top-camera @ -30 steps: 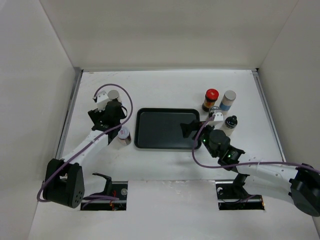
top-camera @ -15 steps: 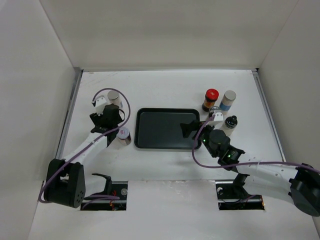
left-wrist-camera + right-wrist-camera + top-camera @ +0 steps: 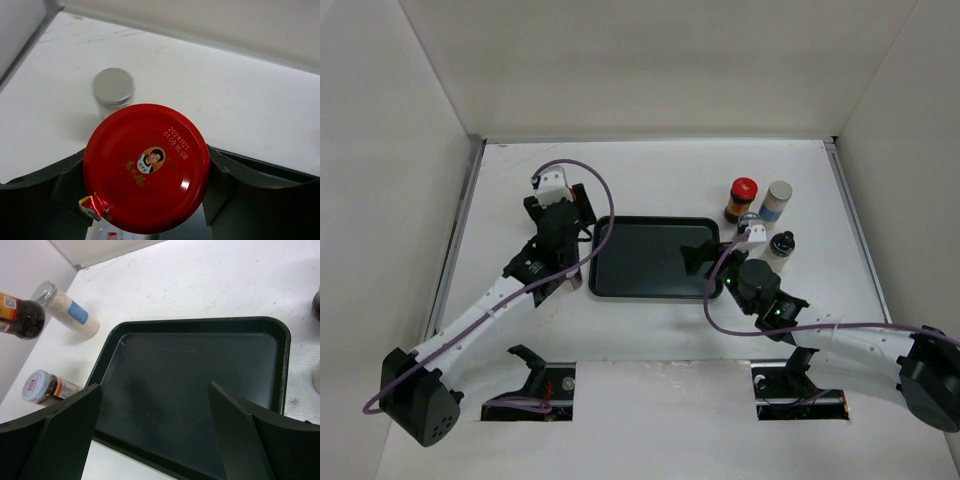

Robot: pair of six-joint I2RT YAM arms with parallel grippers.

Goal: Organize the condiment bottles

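With the black tray empty, I will swing my left gripper to the right in the top view, then down over the tray's far part (image 3: 641, 236) to release the bottle with the red cap.
My left gripper (image 3: 563, 214) is shut on a dark condiment bottle with a red cap (image 3: 146, 167). The right wrist view shows that bottle (image 3: 20, 316) hanging above the table, left of the black tray (image 3: 645, 222). Behind it stands a pale bottle with a grey cap (image 3: 113, 89) (image 3: 67, 311). A short silver-lidded bottle (image 3: 44, 388) stands near the tray's left front corner. My right gripper (image 3: 705, 258) hangs open over the tray's right part, nothing between its fingers (image 3: 65, 435). Right of the tray stand another red-capped bottle (image 3: 743, 198), a pale grey-capped one (image 3: 777, 201) and a dark-lidded one (image 3: 782, 244).
The tray (image 3: 200, 365) holds nothing. White walls close the table in at the left (image 3: 390, 200), back and right. A small silver-lidded jar (image 3: 750, 220) stands just behind my right gripper.
My left gripper has shut on the red-capped bottle, lifted it and swung right toward the tray's left edge. The right arm has stayed where it was.
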